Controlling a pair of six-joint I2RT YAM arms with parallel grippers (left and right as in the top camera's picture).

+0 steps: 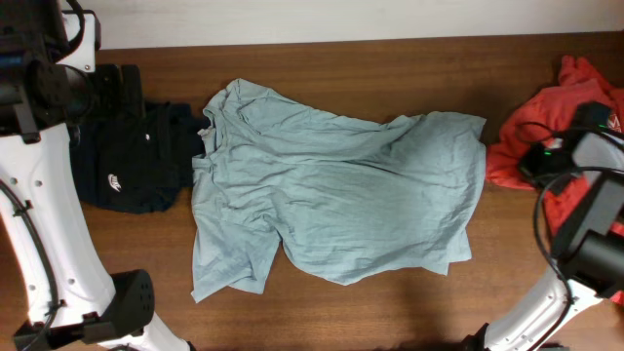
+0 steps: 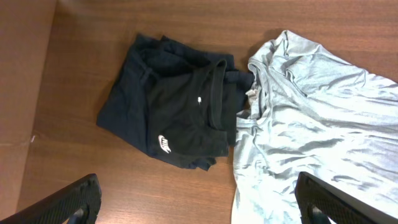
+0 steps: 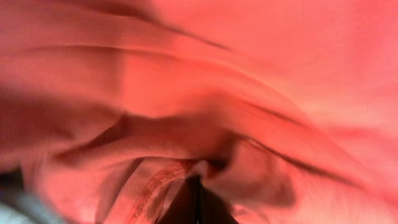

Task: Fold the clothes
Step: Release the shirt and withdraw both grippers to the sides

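Observation:
Red cloth reaches the pale edge, so I will move my shut right gripper away from the pale grey-blue T-shirt and push the crumpled red heap aside.
The pale grey-blue T-shirt lies spread and wrinkled on the middle of the table, collar to the left; it also shows in the left wrist view. The navy T-shirt with a white logo lies bunched at its left. The red T-shirt lies crumpled at the right edge. My left gripper is open and empty, held above the table by the navy shirt. My right gripper is shut and empty at the red T-shirt, whose cloth fills its view.
The brown wooden table has a pale wall strip along its far edge. The white arm bases stand at the front left and front right.

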